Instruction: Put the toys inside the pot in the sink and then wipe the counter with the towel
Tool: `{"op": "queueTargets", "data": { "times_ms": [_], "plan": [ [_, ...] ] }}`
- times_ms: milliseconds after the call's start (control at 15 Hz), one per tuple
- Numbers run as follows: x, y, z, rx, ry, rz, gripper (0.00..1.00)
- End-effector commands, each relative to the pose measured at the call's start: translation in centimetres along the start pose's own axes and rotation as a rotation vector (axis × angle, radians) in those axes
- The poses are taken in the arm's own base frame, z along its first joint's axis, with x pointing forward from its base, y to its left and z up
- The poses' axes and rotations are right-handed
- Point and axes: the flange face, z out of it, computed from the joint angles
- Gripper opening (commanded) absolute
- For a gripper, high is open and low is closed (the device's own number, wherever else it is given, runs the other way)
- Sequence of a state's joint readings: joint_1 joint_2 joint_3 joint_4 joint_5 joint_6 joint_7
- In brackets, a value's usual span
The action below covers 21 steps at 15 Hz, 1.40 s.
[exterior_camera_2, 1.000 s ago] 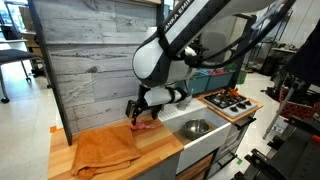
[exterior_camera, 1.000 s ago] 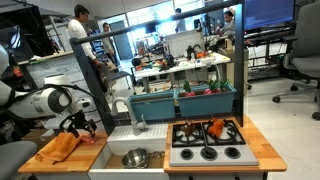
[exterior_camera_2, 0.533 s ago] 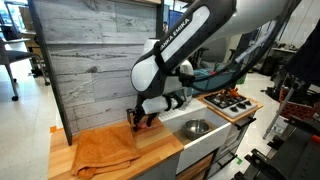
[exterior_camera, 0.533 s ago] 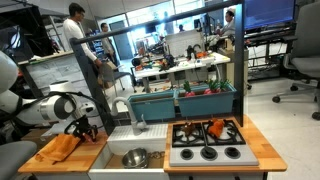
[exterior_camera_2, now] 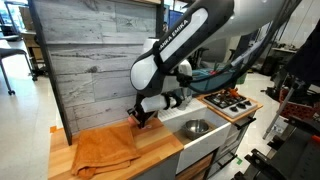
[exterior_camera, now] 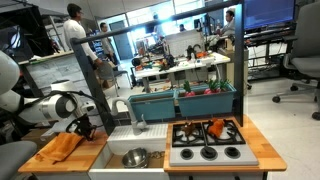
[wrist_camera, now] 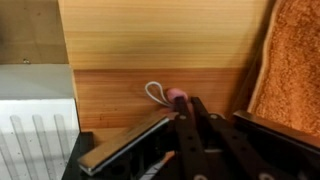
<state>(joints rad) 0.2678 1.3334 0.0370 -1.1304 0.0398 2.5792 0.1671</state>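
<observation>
Next I should lift my gripper off the wooden counter, carry the pink toy across toward the sink and release it over the steel pot (exterior_camera: 135,158), which stands open there.
In the wrist view my gripper (wrist_camera: 186,100) is shut, its black fingertips pinching a small pink toy (wrist_camera: 176,94) with a white loop that lies on the wooden counter (wrist_camera: 150,45). The orange towel (wrist_camera: 296,60) is spread just to the right of it. In both exterior views the gripper (exterior_camera: 85,128) (exterior_camera_2: 141,120) is down at the counter between the towel (exterior_camera: 62,147) (exterior_camera_2: 100,150) and the white sink (exterior_camera: 112,146), and in the second the toy shows at its fingers. The steel pot (exterior_camera: 135,158) (exterior_camera_2: 196,127) stands inside the sink.
A grey stovetop (exterior_camera: 207,152) (exterior_camera_2: 228,104) with black burners lies beyond the sink, with an orange piece (exterior_camera: 217,128) on it. A wooden back wall (exterior_camera_2: 90,60) rises behind the counter. The grey faucet (exterior_camera: 139,122) stands at the sink's rear.
The jaws have closed from wide open onto the small toy. The arm came down slightly to the counter and has stayed there since.
</observation>
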Motion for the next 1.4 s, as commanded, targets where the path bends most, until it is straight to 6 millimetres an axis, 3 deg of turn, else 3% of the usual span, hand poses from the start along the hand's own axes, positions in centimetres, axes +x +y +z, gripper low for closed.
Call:
{"op": "queueTargets", "data": {
  "times_ms": [0, 333, 600, 1067, 1333],
  "plan": [
    [-0.6, 0.4, -1.4, -0.007, -0.03, -0.001, 0.02],
    [-4.1, 3.2, -4.5, -0.086, -0.138, 0.071, 0.02],
    [-5.9, 8.0, -7.1, -0.131, -0.153, 0.195, 0.02],
    [-4.8, 20.1, -3.2, -0.233, -0.28, 0.531, 0.02],
    [-3.4, 23.7, -2.4, -0.183, -0.313, 0.628, 0.02]
  ]
}}
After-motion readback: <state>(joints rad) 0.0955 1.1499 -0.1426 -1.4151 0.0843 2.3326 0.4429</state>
